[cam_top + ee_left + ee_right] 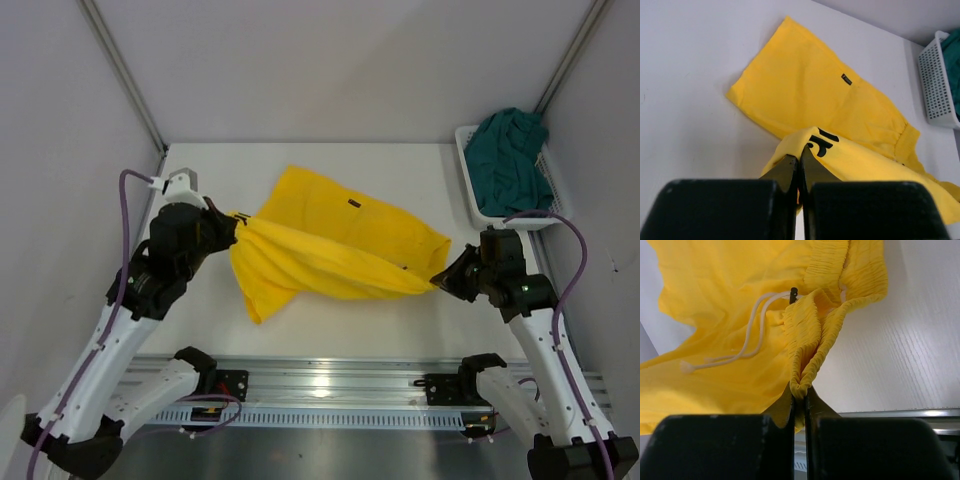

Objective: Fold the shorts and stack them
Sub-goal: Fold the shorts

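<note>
The held waistband [810, 347] goes outward over its far end near the white basket next, and my right gripper releases it there, since the far leg already lies flat.
The yellow shorts [330, 235] lie mid-table, their near half lifted and stretched between both arms. My left gripper [236, 222] is shut on a leg hem beside a black printed logo [823, 142]. My right gripper [437, 280] is shut on the ribbed waistband [810, 347], where a white drawstring [747, 340] hangs loose. The far leg lies flat on the table with a small dark tag [354, 204] showing. The dark teal shorts [510, 160] sit bunched in the white basket [468, 170] at the back right.
The white table [210, 170] ends at a metal rail [330, 385] along the near edge. Grey walls close in the back and both sides. The basket [935, 85] stands against the right wall.
</note>
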